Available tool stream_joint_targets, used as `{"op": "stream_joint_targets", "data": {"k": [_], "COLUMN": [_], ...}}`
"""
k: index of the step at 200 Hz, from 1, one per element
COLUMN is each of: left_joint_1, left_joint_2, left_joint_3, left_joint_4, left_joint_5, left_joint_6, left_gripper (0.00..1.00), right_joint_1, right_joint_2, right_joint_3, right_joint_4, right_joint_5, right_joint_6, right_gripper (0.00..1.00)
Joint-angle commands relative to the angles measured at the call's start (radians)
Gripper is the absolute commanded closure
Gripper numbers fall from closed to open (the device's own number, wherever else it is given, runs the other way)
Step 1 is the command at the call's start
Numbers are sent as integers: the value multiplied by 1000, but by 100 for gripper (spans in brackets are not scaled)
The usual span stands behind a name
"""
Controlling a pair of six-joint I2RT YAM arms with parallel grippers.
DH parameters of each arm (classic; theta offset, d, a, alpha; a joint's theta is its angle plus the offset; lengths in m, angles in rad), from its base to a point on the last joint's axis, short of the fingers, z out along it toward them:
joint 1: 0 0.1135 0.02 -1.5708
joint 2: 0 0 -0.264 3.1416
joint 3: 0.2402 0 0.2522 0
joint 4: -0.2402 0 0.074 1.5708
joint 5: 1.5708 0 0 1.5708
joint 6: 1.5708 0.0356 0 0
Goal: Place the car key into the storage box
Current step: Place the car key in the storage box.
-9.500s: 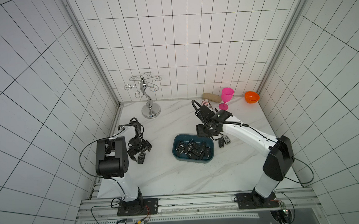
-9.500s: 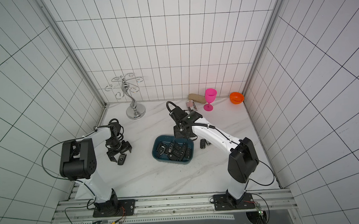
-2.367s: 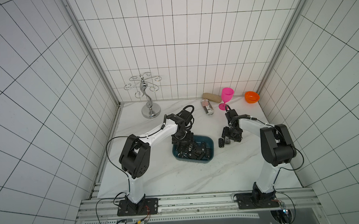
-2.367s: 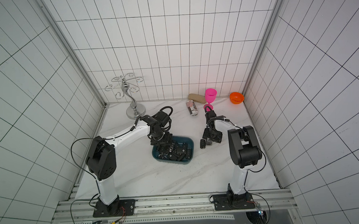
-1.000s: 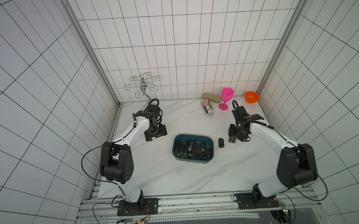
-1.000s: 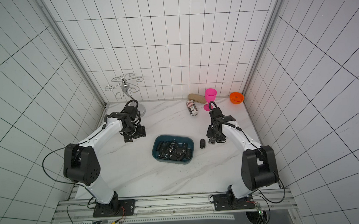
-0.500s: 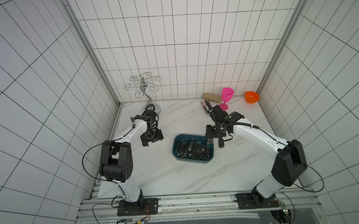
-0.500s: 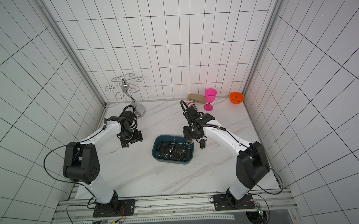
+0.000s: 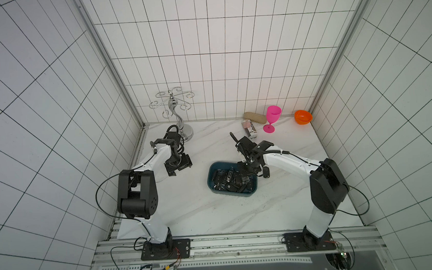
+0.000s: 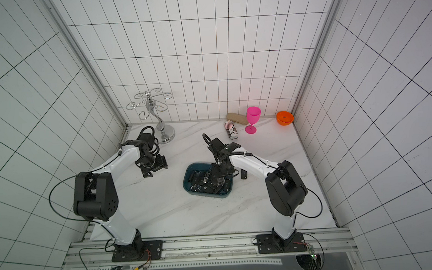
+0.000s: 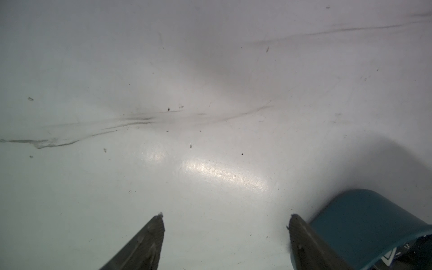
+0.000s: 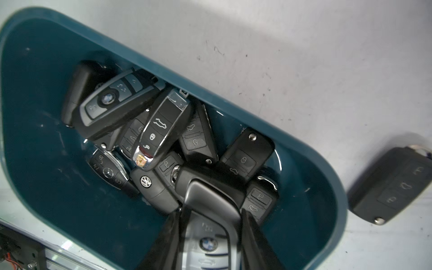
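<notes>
The silver car key [image 12: 210, 233] already hangs inside the box's rim; my right gripper should next lower it toward the black keys piled below and release it there.
The storage box [image 9: 232, 194] [image 10: 187, 185] is a dark teal tub mid-table with several black car keys [image 12: 161, 126] piled inside. My right gripper [image 9: 247, 170] [image 10: 218, 176] [image 12: 210, 211] hangs over the box's right half, shut on a black and silver car key [image 12: 210, 233] with a round blue-and-white badge. Another black car key [image 9: 266, 172] [image 10: 243, 174] [image 12: 395, 184] lies on the table just right of the box. My left gripper [image 9: 178, 166] [image 10: 154, 168] [image 11: 226, 217] stands open and holds nothing, left of the box, whose corner [image 11: 364, 224] shows beside one finger.
A silver hook stand [image 9: 174, 115] rises at the back left, close behind my left arm. Along the back wall stand a striped can [image 9: 249, 128], a tan oblong object [image 9: 254, 117], a pink goblet [image 9: 272, 117] and an orange bowl [image 9: 302, 116].
My right gripper has carried the key from right of the box to over its right half. The left gripper has drifted slightly toward the front left, still open.
</notes>
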Motion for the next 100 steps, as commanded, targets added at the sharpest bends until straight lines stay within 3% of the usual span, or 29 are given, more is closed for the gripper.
{"op": "stream_joint_targets", "data": {"k": [1, 37, 55, 71, 88, 100], "left_joint_1": [9, 15, 17, 18, 19, 21], "left_joint_2": [-17, -29, -31, -32, -36, -36], "left_joint_3": [-14, -19, -24, -30, -39, -48], "left_joint_4": [17, 24, 28, 32, 38, 42], "left_joint_5": [10, 19, 25, 27, 31, 32], "left_joint_6": [-1, 2, 4, 5, 8, 12], "left_gripper": [18, 18, 18, 18, 18, 18], "right_joint_1": [18, 21, 22, 22, 22, 22], "right_joint_2": [27, 60, 83, 95, 99, 97], "right_joint_3": [22, 26, 38, 44, 47, 48], "right_joint_4": [0, 19, 19, 20, 19, 19], "right_joint_5": [7, 27, 26, 27, 35, 37], "right_joint_6": [-24, -22, -23, -21, -19, -21], "right_gripper": [73, 70, 62, 52, 31, 25]}}
